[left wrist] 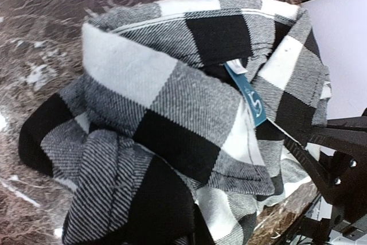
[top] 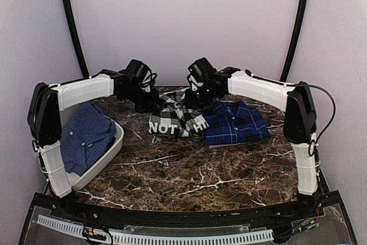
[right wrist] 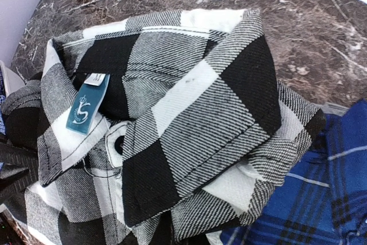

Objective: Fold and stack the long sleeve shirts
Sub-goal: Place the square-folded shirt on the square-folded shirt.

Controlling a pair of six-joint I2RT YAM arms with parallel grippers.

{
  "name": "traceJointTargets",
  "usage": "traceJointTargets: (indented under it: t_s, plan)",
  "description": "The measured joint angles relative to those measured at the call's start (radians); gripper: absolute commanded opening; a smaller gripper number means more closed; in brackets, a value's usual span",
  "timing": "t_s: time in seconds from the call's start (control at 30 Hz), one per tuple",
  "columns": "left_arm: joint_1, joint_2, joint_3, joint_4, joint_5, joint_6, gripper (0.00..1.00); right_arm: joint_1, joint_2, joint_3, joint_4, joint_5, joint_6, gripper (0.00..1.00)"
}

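Observation:
The plaid shirt's tray-side edge lies to the left gripper's right in the top view, so the left gripper needs to move over that edge and come down to release.
The black-and-white checked shirt (top: 175,120) hangs from both grippers above the back middle of the table, its white lettering facing the near side. My left gripper (top: 146,102) is at its far left corner and my right gripper (top: 194,98) at its far right corner, both by the collar. In each wrist view the checked cloth (left wrist: 172,113) (right wrist: 189,119) gathers right up to the jaws and hides the fingertips, so both are shut on it. A teal neck label (right wrist: 87,107) shows inside the collar. The dark blue plaid shirt (top: 235,123) lies folded just right of it, touching its edge.
A white tray (top: 114,147) at the left holds a blue small-checked shirt (top: 86,136). The marble table (top: 189,170) stretches toward the near edge. A curved black frame and pale walls close off the back.

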Motion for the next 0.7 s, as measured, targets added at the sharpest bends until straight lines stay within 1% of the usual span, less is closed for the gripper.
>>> traceJointTargets:
  t_s: [0.17,0.37,0.5,0.63,0.7]
  plan:
    - [-0.083,0.024,0.119,0.029,0.014,-0.072,0.00,-0.046,-0.153,-0.101,-0.025,0.032,-0.049,0.00]
    - [-0.182,0.156,0.269,0.149,0.030,-0.168,0.00,-0.149,-0.314,-0.259,-0.028,0.069,-0.103,0.00]
    - [-0.233,0.278,0.338,0.230,0.041,-0.225,0.00,-0.210,-0.380,-0.372,-0.037,0.089,-0.137,0.00]
    - [-0.268,0.351,0.359,0.299,0.060,-0.264,0.00,-0.257,-0.421,-0.461,-0.037,0.104,-0.162,0.00]
    - [-0.282,0.401,0.397,0.323,0.071,-0.282,0.00,-0.280,-0.439,-0.498,-0.036,0.111,-0.169,0.00]
